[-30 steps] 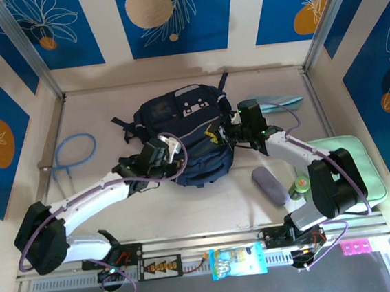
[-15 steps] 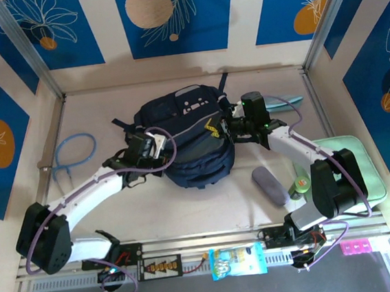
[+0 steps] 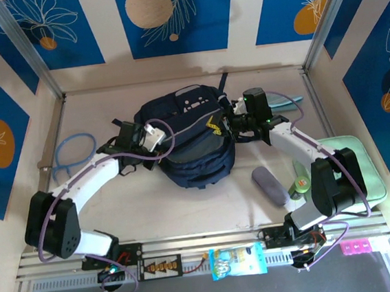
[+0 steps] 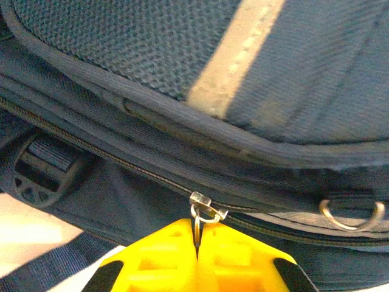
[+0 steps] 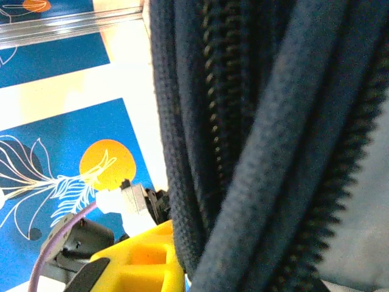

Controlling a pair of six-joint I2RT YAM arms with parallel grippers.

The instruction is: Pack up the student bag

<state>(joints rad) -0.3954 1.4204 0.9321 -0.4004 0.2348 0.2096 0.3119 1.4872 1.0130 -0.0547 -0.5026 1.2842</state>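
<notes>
I should next pull my left gripper outward along the bag's side edge and let go of the metal zipper pull (image 4: 201,214), because the zipper track (image 4: 109,159) continues past the black buckle.
The student bag (image 3: 188,143), a dark navy backpack with a grey trim stripe, lies in the middle of the table. My left gripper (image 3: 151,133) is at the bag's left side. In the left wrist view its yellow fingers (image 4: 158,258) are shut on the metal zipper pull (image 4: 201,214), with the zipper track (image 4: 109,159) running off to the left. My right gripper (image 3: 233,124) is at the bag's right edge. Its yellow finger (image 5: 140,261) presses against a thick fold of the bag's fabric (image 5: 255,121), pinched shut on it.
A blue cable loop (image 3: 71,154) lies at the left. A mint-green zip case (image 3: 367,171), a grey roll (image 3: 268,186) and a green can (image 3: 300,185) sit at the right. A pale blue item (image 3: 284,100) lies behind the right arm. A snack packet (image 3: 237,260) hangs on the front rail.
My left gripper has travelled left and toward the back along the bag's side, still shut on the zipper pull. The right gripper has shifted slightly back with the bag's edge.
</notes>
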